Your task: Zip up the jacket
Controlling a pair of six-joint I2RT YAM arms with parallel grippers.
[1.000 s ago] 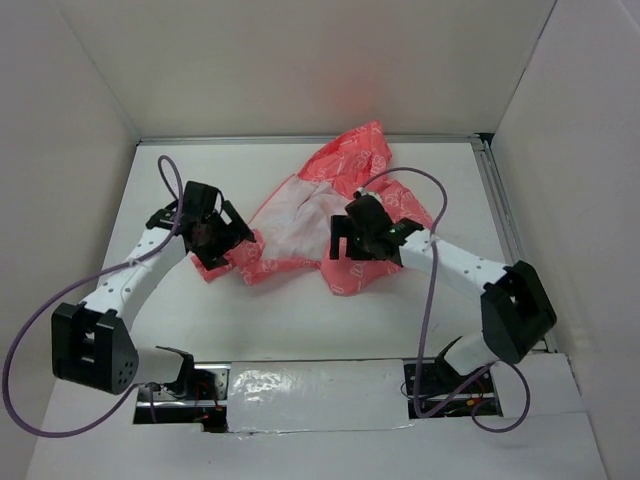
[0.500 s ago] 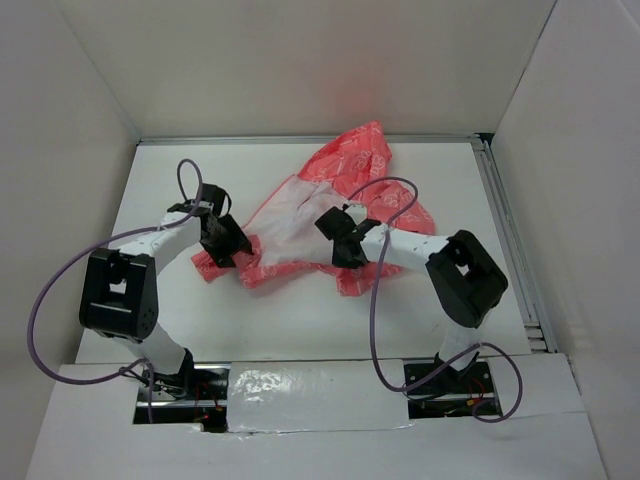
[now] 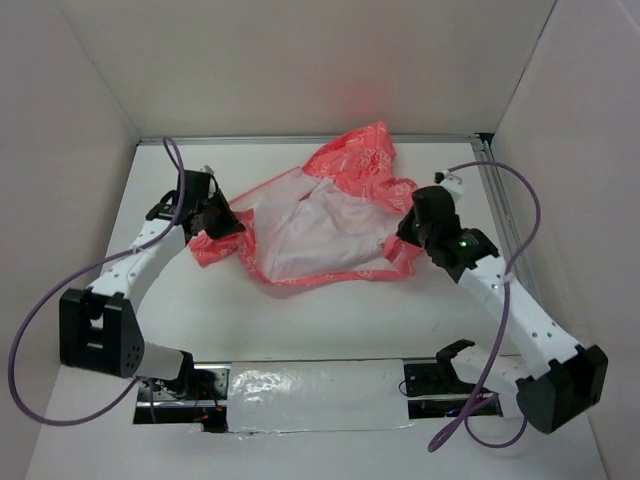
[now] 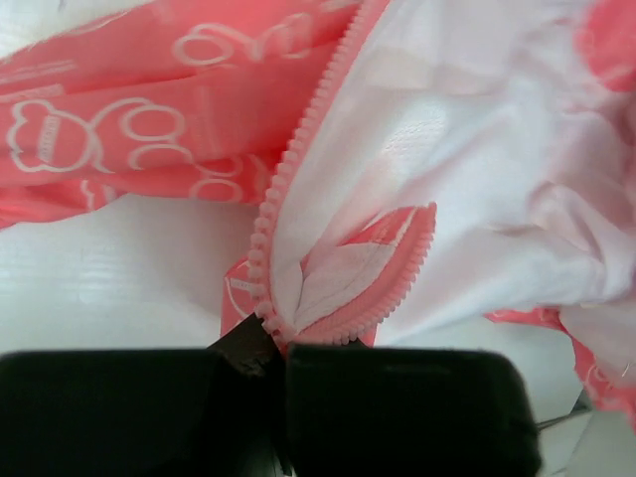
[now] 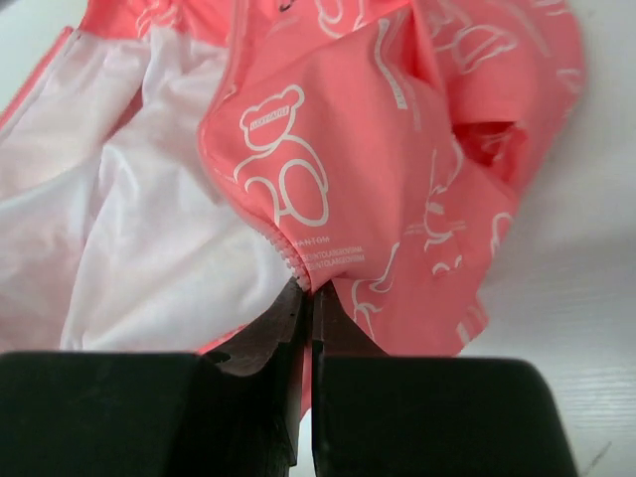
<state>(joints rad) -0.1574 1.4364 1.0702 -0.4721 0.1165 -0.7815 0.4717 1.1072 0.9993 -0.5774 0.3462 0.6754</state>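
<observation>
My left gripper should draw the jacket's wide-spread edge back and right in the top view, onto the bare tabletop by the foil-taped strip, and release it.
The coral-pink jacket (image 3: 330,215) with white outline print lies open on the white table, its white lining spread upward between the two arms. My left gripper (image 3: 222,222) is shut on the jacket's left front edge; the left wrist view shows the pink zipper teeth (image 4: 288,179) running down into the pinch of that left gripper (image 4: 270,343). My right gripper (image 3: 410,232) is shut on the right front edge. In the right wrist view the zipper-edged corner of the jacket (image 5: 378,189) ends between the closed tips of this right gripper (image 5: 312,293). The hood bunches at the far side.
White walls enclose the table on the left, back and right. A metal rail (image 3: 500,215) runs along the table's right edge. Purple cables (image 3: 520,200) loop off both arms. A foil-taped strip (image 3: 315,395) lies between the arm bases at the near edge.
Both grippers have shut on the jacket's front edges and drawn apart, left arm leftward, right arm rightward. The jacket is now pulled wider and flatter, with more white lining showing.
</observation>
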